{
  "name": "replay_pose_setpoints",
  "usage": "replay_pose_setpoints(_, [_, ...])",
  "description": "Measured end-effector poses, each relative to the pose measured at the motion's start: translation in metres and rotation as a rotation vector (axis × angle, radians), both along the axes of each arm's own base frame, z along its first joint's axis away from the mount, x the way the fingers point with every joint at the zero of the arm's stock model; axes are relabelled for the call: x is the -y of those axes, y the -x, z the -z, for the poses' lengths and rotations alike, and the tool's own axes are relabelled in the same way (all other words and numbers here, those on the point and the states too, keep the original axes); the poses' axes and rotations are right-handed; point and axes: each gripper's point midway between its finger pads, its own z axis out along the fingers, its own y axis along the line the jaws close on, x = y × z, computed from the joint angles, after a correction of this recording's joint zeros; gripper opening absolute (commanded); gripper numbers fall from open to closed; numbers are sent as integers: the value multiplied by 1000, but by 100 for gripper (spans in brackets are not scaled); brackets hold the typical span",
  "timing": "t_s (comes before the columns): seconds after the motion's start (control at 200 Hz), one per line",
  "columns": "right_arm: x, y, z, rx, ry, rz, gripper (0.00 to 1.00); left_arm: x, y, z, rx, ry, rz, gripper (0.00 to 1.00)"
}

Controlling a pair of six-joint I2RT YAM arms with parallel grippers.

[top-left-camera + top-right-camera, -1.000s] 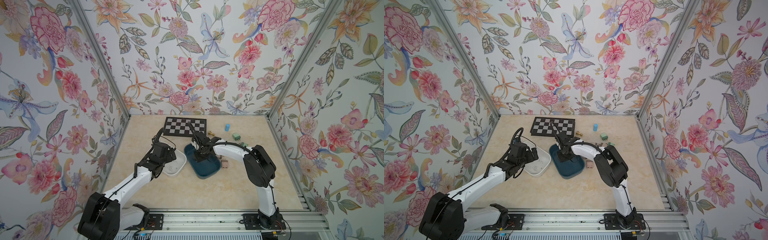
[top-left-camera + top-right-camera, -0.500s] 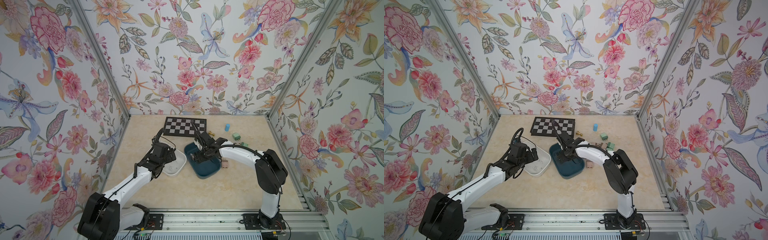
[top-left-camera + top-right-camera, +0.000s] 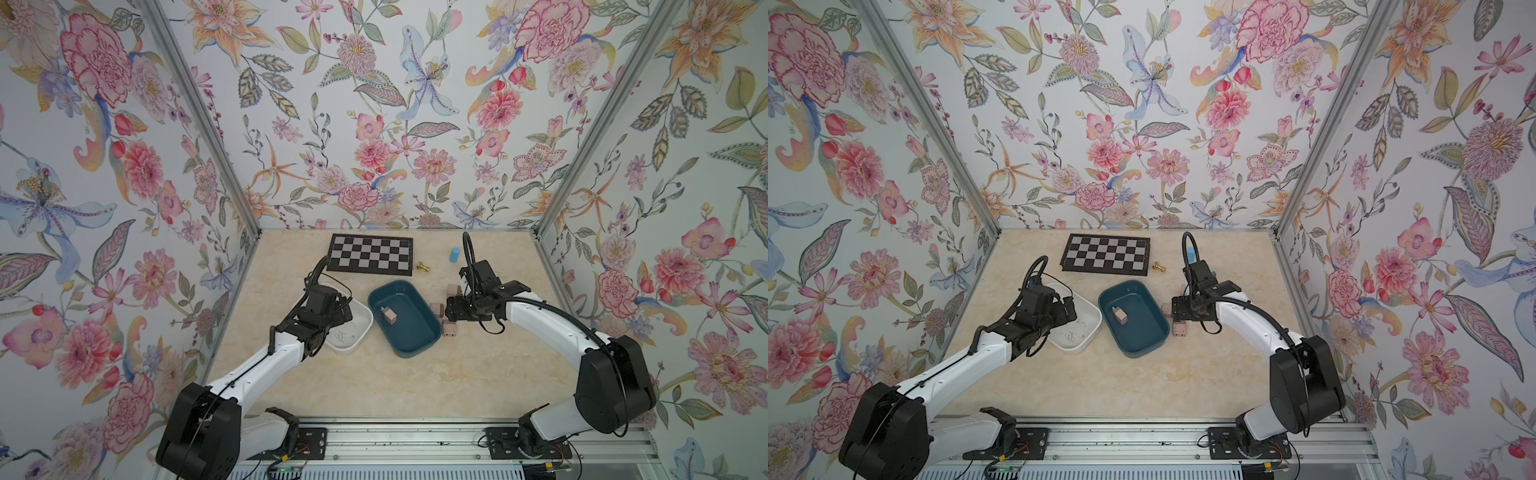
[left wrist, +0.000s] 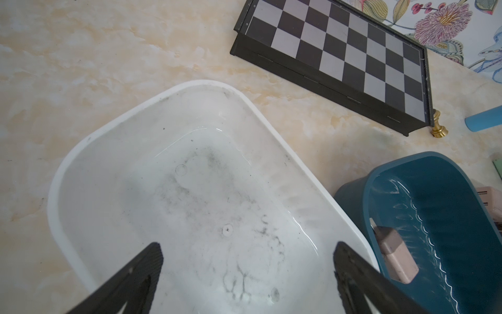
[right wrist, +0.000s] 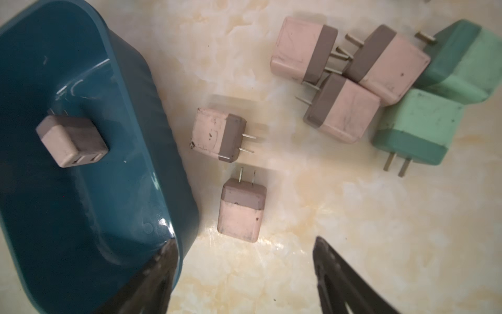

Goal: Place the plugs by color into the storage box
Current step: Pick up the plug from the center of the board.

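Note:
The right gripper comes down and closes across the nearer loose pink plug (image 3: 449, 328) (image 5: 241, 211) beside the teal box next, because a pink plug already lies in that box.
A teal storage box (image 3: 415, 334) (image 5: 54, 206) holds one pink plug (image 3: 389, 315) (image 5: 72, 142). To its left stands a white storage box (image 3: 354, 332) (image 4: 190, 190) with nothing in it. My left gripper (image 4: 248, 247) hangs open over the white box. My right gripper (image 5: 244, 248) (image 3: 451, 311) is open and holds nothing, just right of the teal box, above loose pink plugs (image 5: 240, 212) (image 5: 214, 134). Further out lies a cluster of pink plugs (image 5: 342, 111) and two green plugs (image 5: 418, 125) (image 5: 461, 62).
A folded chessboard (image 3: 370, 254) lies at the back of the table. Beside it are a small brass piece (image 3: 423, 267) and a light blue cylinder (image 3: 454, 254). Flowered walls close in the back and both sides.
My right gripper has opened and swung from above the teal box to its right side. A pink plug now lies in that box. The left arm has not moved.

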Motion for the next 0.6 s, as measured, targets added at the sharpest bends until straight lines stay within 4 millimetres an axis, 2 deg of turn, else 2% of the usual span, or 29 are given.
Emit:
replay_pose_setpoints(0.225, [-9, 3, 29, -77, 5, -22, 78, 0, 0, 0, -1, 0, 0, 99])
replay_pose_setpoints(0.435, [-14, 7, 61, -148, 41, -35, 65, 0, 0, 0, 0, 0, -1, 99])
replay_pose_setpoints(0.6, [-12, 8, 72, -173, 59, -33, 52, 0, 0, -2, 6, 2, -1, 99])
